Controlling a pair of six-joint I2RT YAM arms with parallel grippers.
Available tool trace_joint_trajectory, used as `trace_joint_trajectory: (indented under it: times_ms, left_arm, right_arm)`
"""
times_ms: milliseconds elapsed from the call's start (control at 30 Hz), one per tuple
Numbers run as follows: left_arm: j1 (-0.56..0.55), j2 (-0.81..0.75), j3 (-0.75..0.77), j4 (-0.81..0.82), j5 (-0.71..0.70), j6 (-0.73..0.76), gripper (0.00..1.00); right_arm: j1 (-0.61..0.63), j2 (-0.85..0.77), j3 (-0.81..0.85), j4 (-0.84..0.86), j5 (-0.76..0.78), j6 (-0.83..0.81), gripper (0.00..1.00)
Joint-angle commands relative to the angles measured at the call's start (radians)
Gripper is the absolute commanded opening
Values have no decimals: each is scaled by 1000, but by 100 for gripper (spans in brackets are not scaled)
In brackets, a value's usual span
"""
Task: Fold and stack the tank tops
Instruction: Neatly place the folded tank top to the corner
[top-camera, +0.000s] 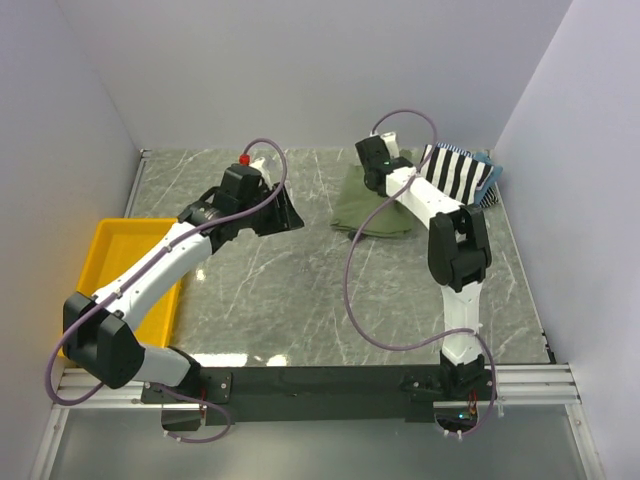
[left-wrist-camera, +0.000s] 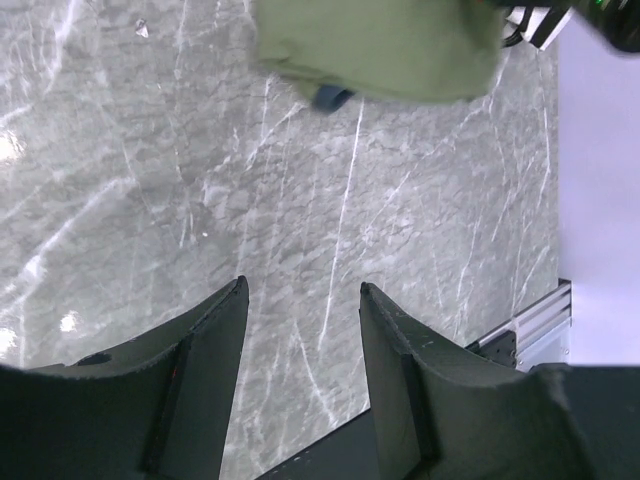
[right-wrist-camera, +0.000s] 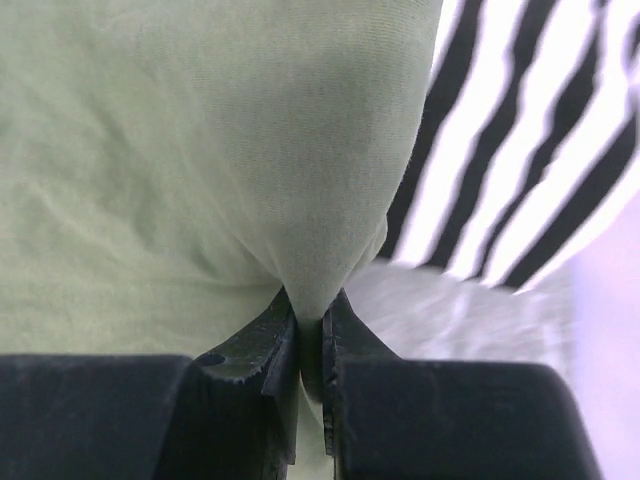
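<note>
My right gripper will next move toward the right in the top view, over the striped tank top, and let go of the green one, since stripes lie folded there.
The olive-green tank top hangs folded from my right gripper over the far middle of the table. It also shows in the left wrist view and in the right wrist view. My right gripper is shut on a pinched fold of this green cloth at its far edge. The black-and-white striped tank top lies folded just right of the green one, also in the right wrist view. My left gripper is open and empty above bare table, left of the green top.
A yellow plastic tray stands at the left edge under the left arm. Grey walls close in the table on three sides. The marble tabletop spans the middle and front.
</note>
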Motion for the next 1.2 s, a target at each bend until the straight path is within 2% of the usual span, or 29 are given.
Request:
trace_joint_trajectory:
  times_ms: [0,267,633,1167]
  left_arm:
    - [25,-1,6,3,59,61,54]
    - [53,31,-12,17,126,89,54]
    - [59,68,-26,52,166,89,53]
    - [59,129,-23,78,208,92,53]
  right_arm:
    - [-25,20,81,33,114,-187,0]
    - [-77,97,210,78,172,-342,0]
    - [-124,73,276,113,183,-471,0]
    - [-294,-15,273,104,94,-468,0]
